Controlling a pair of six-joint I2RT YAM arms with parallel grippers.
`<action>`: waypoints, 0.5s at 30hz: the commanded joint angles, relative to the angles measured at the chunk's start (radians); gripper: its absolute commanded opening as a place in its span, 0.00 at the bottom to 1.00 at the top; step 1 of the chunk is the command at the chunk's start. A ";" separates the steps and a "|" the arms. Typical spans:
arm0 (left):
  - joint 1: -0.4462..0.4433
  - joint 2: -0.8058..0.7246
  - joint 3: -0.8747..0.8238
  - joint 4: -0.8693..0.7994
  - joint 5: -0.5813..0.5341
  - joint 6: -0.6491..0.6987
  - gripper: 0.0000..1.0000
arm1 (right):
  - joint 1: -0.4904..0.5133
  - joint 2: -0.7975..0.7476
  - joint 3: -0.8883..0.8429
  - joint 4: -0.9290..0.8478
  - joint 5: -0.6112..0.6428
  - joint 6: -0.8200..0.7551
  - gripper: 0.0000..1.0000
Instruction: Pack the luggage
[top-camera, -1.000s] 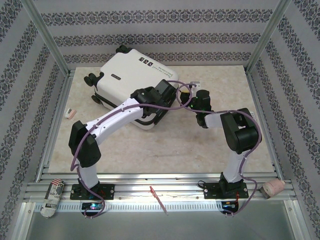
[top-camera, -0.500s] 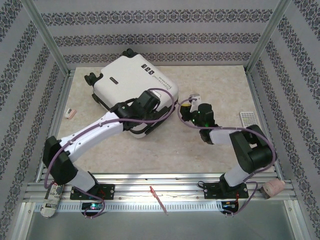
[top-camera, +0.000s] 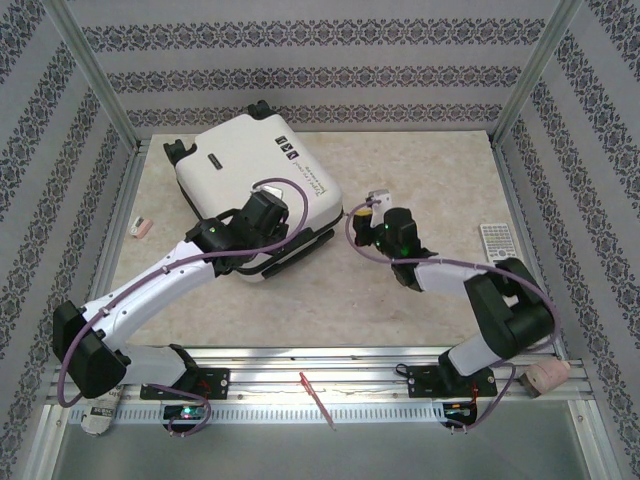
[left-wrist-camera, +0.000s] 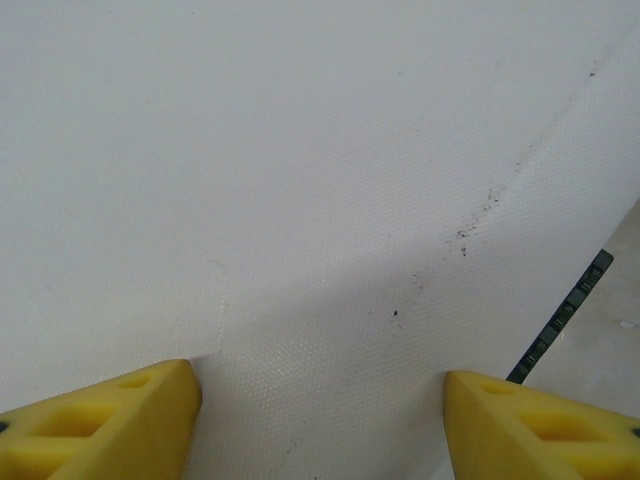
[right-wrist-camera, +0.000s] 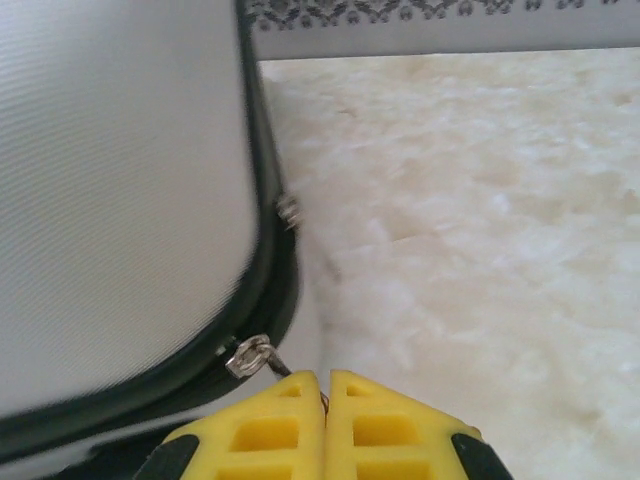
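Note:
My right gripper should next come off the zipper pull and move outward, clear of the luggage's side (right-wrist-camera: 262, 135), because the pull is already at the luggage's corner (right-wrist-camera: 265, 270), close to the other zipper slider.
The luggage (top-camera: 245, 170), a white hard-shell suitcase, lies closed and flat at the table's back left, its black wheels toward the back. My left gripper (top-camera: 268, 218) rests over the near part of the lid; in the left wrist view it (left-wrist-camera: 320, 425) is open, with yellow fingertips (left-wrist-camera: 110, 420) spread over the white shell (left-wrist-camera: 300, 180). My right gripper (top-camera: 358, 222) is at the luggage's right corner. In the right wrist view it (right-wrist-camera: 327, 385) is shut on the zipper pull, whose silver slider (right-wrist-camera: 250, 357) sits on the black zipper band (right-wrist-camera: 265, 270).
A white remote-like item (top-camera: 497, 241) lies at the right edge of the beige table (top-camera: 420, 290). A small pink and white item (top-camera: 142, 227) lies at the left edge. A can (top-camera: 100, 415), a red tool (top-camera: 318, 398) and a pink roll (top-camera: 545, 377) sit along the front rail.
The luggage has slid and turned toward the left. Both arms have drawn back toward the front. The left gripper has moved left with the lid, and the right gripper has followed the corner leftward.

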 joint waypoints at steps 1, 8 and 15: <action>0.071 0.034 -0.088 -0.208 -0.074 -0.063 0.65 | -0.089 0.089 0.087 0.041 0.150 -0.017 0.00; 0.085 -0.012 -0.124 -0.191 -0.039 -0.052 0.65 | -0.132 0.243 0.194 0.225 -0.022 -0.045 0.00; 0.086 -0.059 -0.134 -0.169 -0.004 -0.034 0.65 | -0.169 0.367 0.329 0.318 -0.313 0.036 0.00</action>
